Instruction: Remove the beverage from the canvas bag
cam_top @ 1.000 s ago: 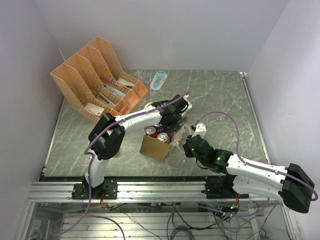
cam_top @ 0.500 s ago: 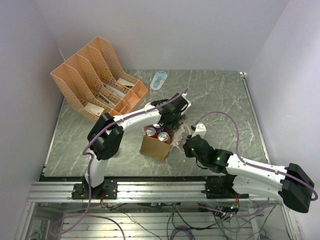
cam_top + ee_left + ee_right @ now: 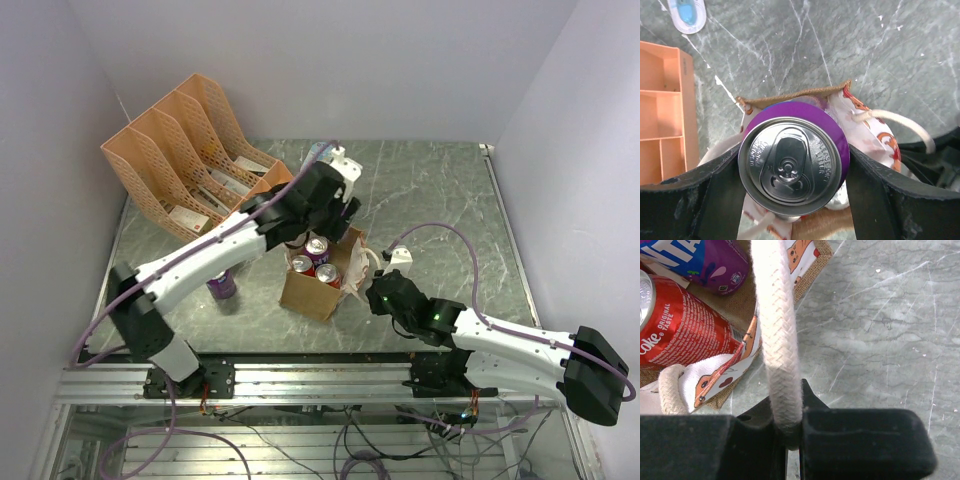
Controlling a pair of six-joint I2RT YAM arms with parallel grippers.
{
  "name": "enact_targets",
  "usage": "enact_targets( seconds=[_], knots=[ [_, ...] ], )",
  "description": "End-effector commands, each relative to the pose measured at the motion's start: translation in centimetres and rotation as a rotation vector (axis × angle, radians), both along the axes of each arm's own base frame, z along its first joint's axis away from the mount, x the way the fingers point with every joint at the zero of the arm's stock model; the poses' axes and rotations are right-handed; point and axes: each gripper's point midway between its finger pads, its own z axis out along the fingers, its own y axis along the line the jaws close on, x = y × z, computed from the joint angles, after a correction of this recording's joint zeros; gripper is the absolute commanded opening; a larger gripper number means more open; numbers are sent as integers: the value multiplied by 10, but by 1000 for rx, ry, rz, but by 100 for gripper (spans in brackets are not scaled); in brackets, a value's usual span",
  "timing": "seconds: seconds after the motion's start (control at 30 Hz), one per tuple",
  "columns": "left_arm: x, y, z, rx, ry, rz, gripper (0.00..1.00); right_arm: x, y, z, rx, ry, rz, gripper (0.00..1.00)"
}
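I should next swing my left gripper to the left in the top view to the bare tabletop by the rack. Then I should lower the purple can and release it on that spot below.
The tan canvas bag [image 3: 310, 293] stands on the table's middle, and its brown rim [image 3: 790, 95] shows below the can in the left wrist view. My left gripper [image 3: 319, 238] [image 3: 792, 167] is shut on a purple beverage can [image 3: 792, 162] and holds it upright just above the bag's mouth. Two red cans [image 3: 303, 265] stay inside the bag. My right gripper [image 3: 373, 291] [image 3: 787, 432] is shut on the bag's cream rope handle [image 3: 776, 340] at the bag's right side. A red Coke can [image 3: 682, 327] and a purple can [image 3: 705, 260] show in the right wrist view.
An orange file rack [image 3: 190, 150] [image 3: 660, 125] stands at the back left. A blue-and-white item [image 3: 687, 12] lies behind the bag. Another purple can [image 3: 222, 285] stands on the table left of the bag, under the left arm. Walls close in on three sides.
My left arm has risen and drawn the purple can up out of the bag. Its elbow swung away and uncovered the purple can on the table. The right arm has held still.
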Motion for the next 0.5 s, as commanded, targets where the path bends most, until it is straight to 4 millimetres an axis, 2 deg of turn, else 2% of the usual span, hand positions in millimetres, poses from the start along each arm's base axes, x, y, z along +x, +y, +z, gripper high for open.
enact_targets(
  seconds=[0.0,0.17,0.37,0.47],
  knots=[
    [-12,18,52,-145,-74,37,25,0,-9,-5,-60,6,-12,4],
    [-40,52,68,-186,-78,63,18,0,-9,-5,-62,6,-11,4],
    [-71,111,54,-176,-72,175,8,0,-9,-5,-61,6,-9,4],
    [-79,139,42,-160,-80,259,7,0,-9,-5,-64,8,-7,4]
  ],
)
